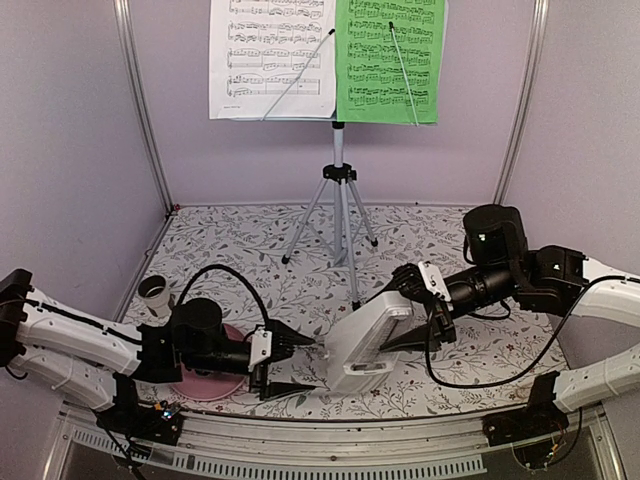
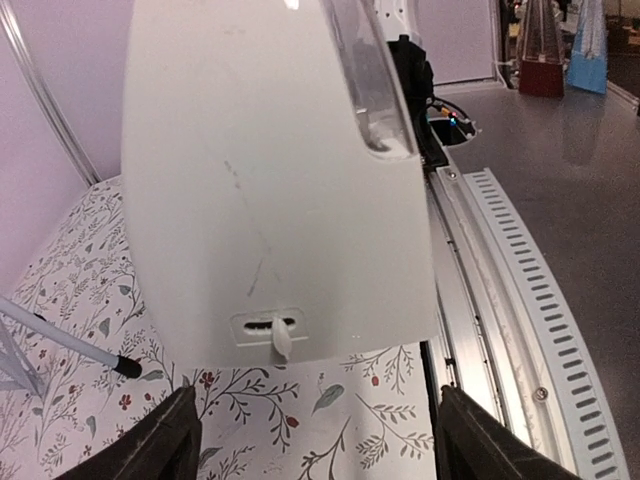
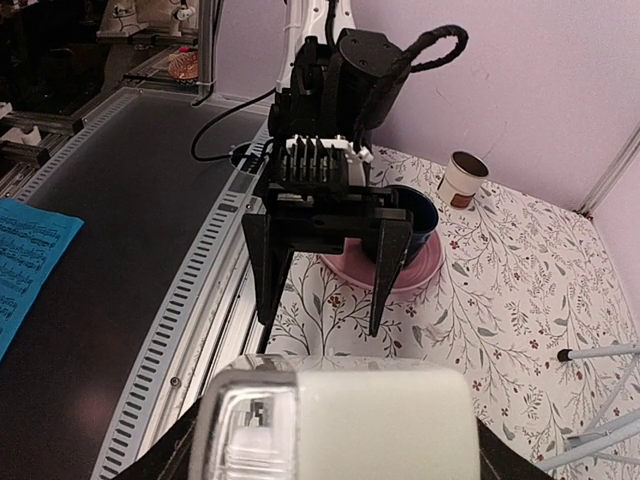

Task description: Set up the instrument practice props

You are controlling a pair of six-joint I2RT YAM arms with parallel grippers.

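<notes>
I need to swing the tilted metronome upright next with my right gripper and bring it down to the bare flowered table, which is below and to the left in the top view, to let go of it there.
The white metronome (image 1: 365, 340) is tilted over near the table's front, and my right gripper (image 1: 412, 318) is shut on its upper part. One of its sides (image 2: 270, 170) faces my left gripper (image 1: 314, 365), which stands open just short of it with nothing between its fingers (image 2: 170, 440). In the right wrist view the metronome (image 3: 380, 420) fills the bottom, and the left gripper (image 3: 320, 325) faces it with its jaws apart. At the back, the music stand's silver tripod (image 1: 338, 215) carries a white sheet (image 1: 272, 55) and a green sheet (image 1: 390, 55).
A dark mug (image 3: 415, 215) on a pink plate (image 1: 215, 385) sits under the left arm. A small beige cup (image 1: 157, 295) stands at the left by the wall. Tripod legs (image 2: 60, 340) spread over the flowered table, and a metal rail (image 2: 520, 300) runs along its front edge.
</notes>
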